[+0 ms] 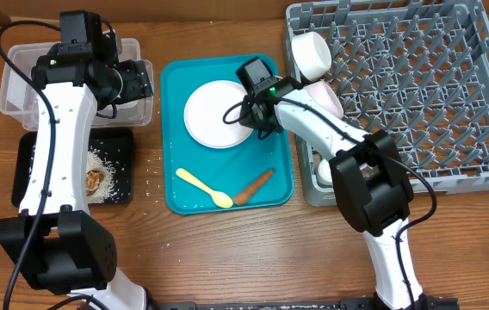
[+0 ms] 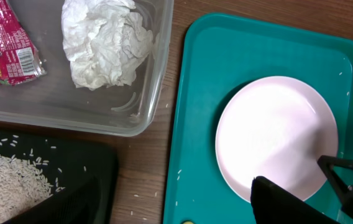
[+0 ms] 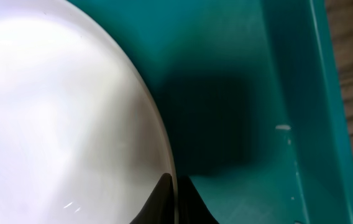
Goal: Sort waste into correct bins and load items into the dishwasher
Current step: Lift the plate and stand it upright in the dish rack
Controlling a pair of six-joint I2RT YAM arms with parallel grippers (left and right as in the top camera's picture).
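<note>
The robot's right gripper will lift the plate across, tilt it upright and release it, because the empty rack wires lie outward of that gripper, to its right in the overhead view.
The round white-pink plate lies on the teal tray. My right gripper is shut on the plate's right rim, one finger on each side of the edge. My left gripper hovers open and empty over the right end of the clear tub. The tub holds the red wrapper and the white napkin. The black tray holds rice and a brown lump. The yellow spoon and the carrot piece lie on the teal tray.
The grey dish rack stands at the right. A white cup and two bowls sit along its left side. A few rice grains lie on the wood and the teal tray.
</note>
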